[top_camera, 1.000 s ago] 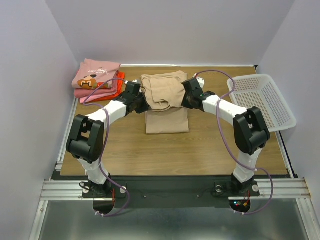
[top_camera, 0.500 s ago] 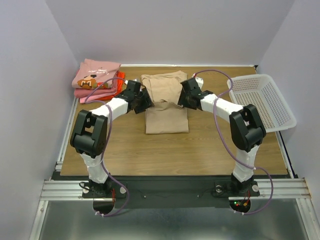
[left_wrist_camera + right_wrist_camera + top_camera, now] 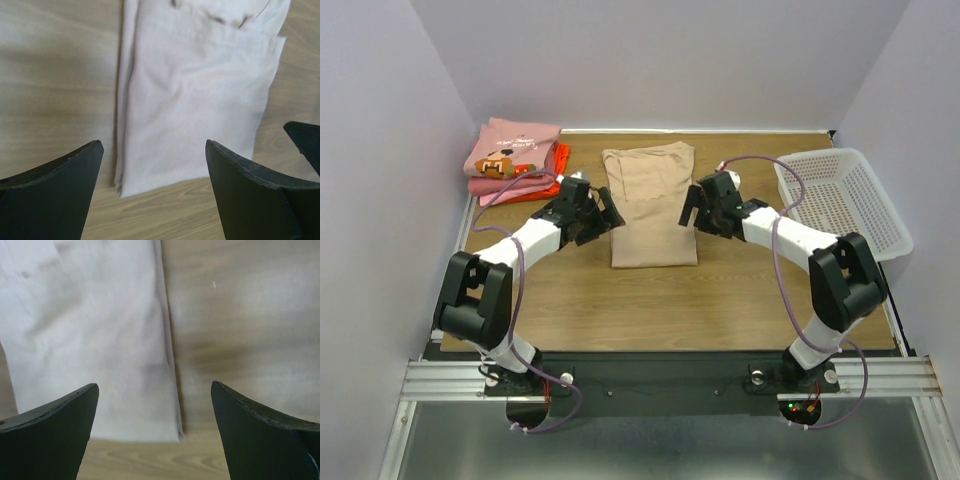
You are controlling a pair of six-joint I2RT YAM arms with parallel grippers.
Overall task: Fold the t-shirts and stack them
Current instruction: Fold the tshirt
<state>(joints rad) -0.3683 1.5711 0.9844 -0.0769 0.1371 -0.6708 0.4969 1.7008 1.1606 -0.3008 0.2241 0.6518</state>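
Observation:
I need to move my left gripper down and back next, onto the folded tan t-shirt's near corner (image 3: 614,264) (image 3: 123,190) on the stack's side, because that corner is below my gripper and nearer my base.
A tan t-shirt (image 3: 650,205) lies flat on the table (image 3: 620,300) as a long folded strip. Its near end shows in the left wrist view (image 3: 200,100) and the right wrist view (image 3: 90,340). My left gripper (image 3: 608,217) (image 3: 152,145) stands open beside the strip's left edge, holding nothing. My right gripper (image 3: 691,211) (image 3: 154,385) stands open beside its right edge, also holding nothing. At the back left is a stack with a dusty pink graphic t-shirt (image 3: 510,150) on top, an orange-red one (image 3: 558,160) and a lighter pink one (image 3: 495,187) under it.
A white mesh basket (image 3: 845,200) stands at the table's right edge, with nothing showing inside. Purple-grey walls close in the left, back and right sides. Bare wood runs along the front of the table, between the shirt and the arm bases.
Both grippers went from shut on the tan shirt's raised upper part to open. They let it go and drew back towards me and outwards. The shirt now lies flat.

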